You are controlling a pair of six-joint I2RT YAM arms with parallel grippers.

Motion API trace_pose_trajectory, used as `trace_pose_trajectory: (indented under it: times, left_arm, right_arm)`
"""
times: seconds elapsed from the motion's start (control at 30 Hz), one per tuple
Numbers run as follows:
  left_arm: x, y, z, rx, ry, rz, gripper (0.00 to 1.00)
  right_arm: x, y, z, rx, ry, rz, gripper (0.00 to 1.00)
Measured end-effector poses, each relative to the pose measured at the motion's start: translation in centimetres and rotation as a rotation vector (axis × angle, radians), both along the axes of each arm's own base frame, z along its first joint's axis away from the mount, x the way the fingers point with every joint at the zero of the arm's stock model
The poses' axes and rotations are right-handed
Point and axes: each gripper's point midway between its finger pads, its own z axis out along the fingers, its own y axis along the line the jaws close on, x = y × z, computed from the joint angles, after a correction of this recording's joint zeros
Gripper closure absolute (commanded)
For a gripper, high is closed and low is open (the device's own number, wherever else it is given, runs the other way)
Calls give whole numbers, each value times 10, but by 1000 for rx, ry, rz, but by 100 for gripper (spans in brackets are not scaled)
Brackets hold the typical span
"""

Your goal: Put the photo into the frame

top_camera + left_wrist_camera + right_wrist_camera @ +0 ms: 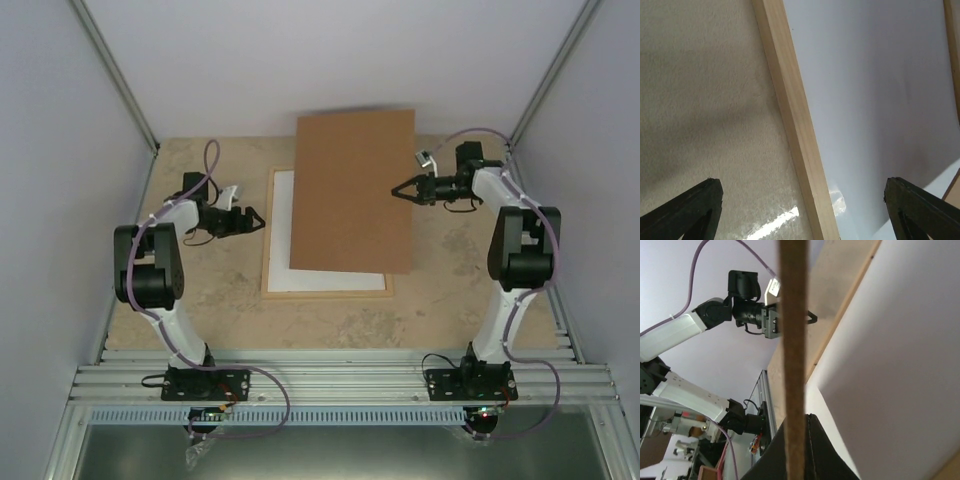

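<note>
My right gripper holds the panel and will next move down, back and to the left in the top view to release it. The white sheet (283,225) (895,350) lies below on that side.
The frame (326,291) of light wooden slats lies flat mid-table, and only a white sheet (283,225) shows inside it. The photo is hidden. My left gripper (255,218) stands open at the frame's left side. In the left wrist view the left slat (795,130) runs between its wide-apart fingers (690,210), with nothing held. My right gripper (400,190) is shut on the right edge of a brown backing panel (355,190), which it holds raised and tilted over the frame. In the right wrist view the panel (792,365) shows edge-on in my right gripper (800,440).
The beige tabletop (200,290) is closed in by pale walls on the left, right and back. An aluminium rail (340,380) carrying both arm bases runs along the near edge. The raised panel covers the frame's right half and reaches past its far edge.
</note>
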Motion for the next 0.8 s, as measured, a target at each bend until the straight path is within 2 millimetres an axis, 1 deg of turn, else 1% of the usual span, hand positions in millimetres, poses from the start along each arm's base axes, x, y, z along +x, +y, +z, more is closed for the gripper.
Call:
trace_pose_trajectory:
  times: [0.03, 0.13, 0.3, 0.4, 0.53, 0.63, 0.73, 0.8]
  left_arm:
    - [0, 0, 0, -1, -2, 0, 10]
    - [0, 0, -5, -2, 12, 0, 10]
    - [0, -1, -13, -5, 33, 1, 11]
    - [2, -1, -17, -8, 45, 3, 11]
    - [4, -1, -21, -17, 56, 3, 12]
    - [9, -1, -21, -19, 51, 2, 12]
    - [13, -2, -20, -21, 46, -2, 12]
    - [14, -2, -19, -21, 43, -4, 13]
  right_arm:
    - [3, 9, -1, 10, -12, 26, 99]
    - [8, 23, -11, 30, -19, 71, 99]
    - [-1, 38, -38, 41, 28, 117, 99]
    - [-11, 40, -49, 49, 38, 137, 99]
    - [-18, 40, -61, 78, 0, 166, 99]
    - [-24, 39, -77, 107, 13, 177, 100]
    - [-36, 37, -90, 120, 59, 179, 99]
    - [-48, 36, -95, 124, 90, 177, 100]
